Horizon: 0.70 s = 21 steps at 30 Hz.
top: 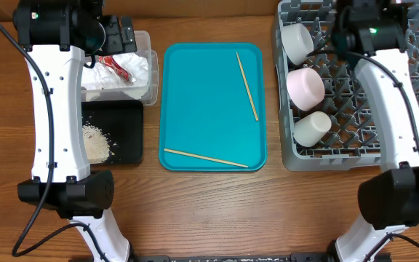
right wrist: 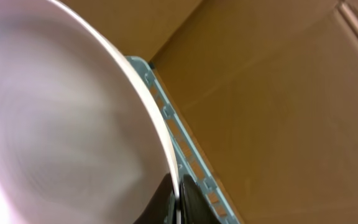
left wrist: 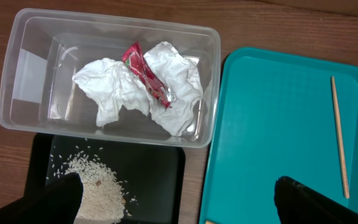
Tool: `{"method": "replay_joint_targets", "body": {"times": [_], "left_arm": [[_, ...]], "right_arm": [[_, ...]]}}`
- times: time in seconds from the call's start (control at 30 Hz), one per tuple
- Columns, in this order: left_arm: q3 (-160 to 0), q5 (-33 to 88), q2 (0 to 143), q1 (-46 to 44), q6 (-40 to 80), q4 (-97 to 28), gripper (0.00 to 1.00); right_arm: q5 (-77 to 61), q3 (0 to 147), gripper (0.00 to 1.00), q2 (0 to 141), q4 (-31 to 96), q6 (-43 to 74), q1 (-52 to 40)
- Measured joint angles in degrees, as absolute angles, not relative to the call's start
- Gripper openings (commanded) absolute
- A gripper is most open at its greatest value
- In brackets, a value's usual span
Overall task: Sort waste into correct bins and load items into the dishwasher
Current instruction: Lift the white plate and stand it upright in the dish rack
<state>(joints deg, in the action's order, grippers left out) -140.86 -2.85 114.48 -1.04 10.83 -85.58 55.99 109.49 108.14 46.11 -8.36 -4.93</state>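
The robot's right gripper needs to move toward the white bowl next, then lower the pale plate there into open slots in the grey dish rack (top: pixel 355 156).
My left gripper (left wrist: pixel 178 182) is open and empty, above the clear tub (left wrist: pixel 33 68) and the black tray (left wrist: pixel 157 177). The tub holds crumpled white napkins (left wrist: pixel 120 93) with the red sauce packet (left wrist: pixel 146 76) on top. A heap of rice scraps (left wrist: pixel 98 186) lies in the black tray. My right gripper (right wrist: pixel 178 190) is shut on the rim of a pale plate (right wrist: pixel 61 112), over the grey dish rack (top: pixel 355 156). The rack holds a white bowl (top: pixel 297 42), a pink bowl (top: pixel 305 86) and a white cup (top: pixel 312 128). Two chopsticks (top: pixel 247 86) (top: pixel 206 157) lie on the teal tray.
The teal tray (top: pixel 202 94) lies mid-table between the bins and the rack. The rack's edge (right wrist: pixel 166 121) shows right behind the held plate, with brown cardboard beyond it. Bare wood runs along the table's front.
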Motion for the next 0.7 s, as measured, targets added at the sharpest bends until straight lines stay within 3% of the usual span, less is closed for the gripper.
{"method": "replay_joint_targets", "body": {"times": [0.3,0.7], "left_arm": [[-140.9,-2.9,114.5,-1.0,10.8,-85.6,1.00],[-140.9,-2.9,114.5,-1.0,10.8,-85.6,1.00]], "right_arm": [[50.5,99.4,0.04,108.4,32.5,-17.2,-4.6],[51.0,97.1,0.04,111.9,30.4,-17.2,-4.5]]}}
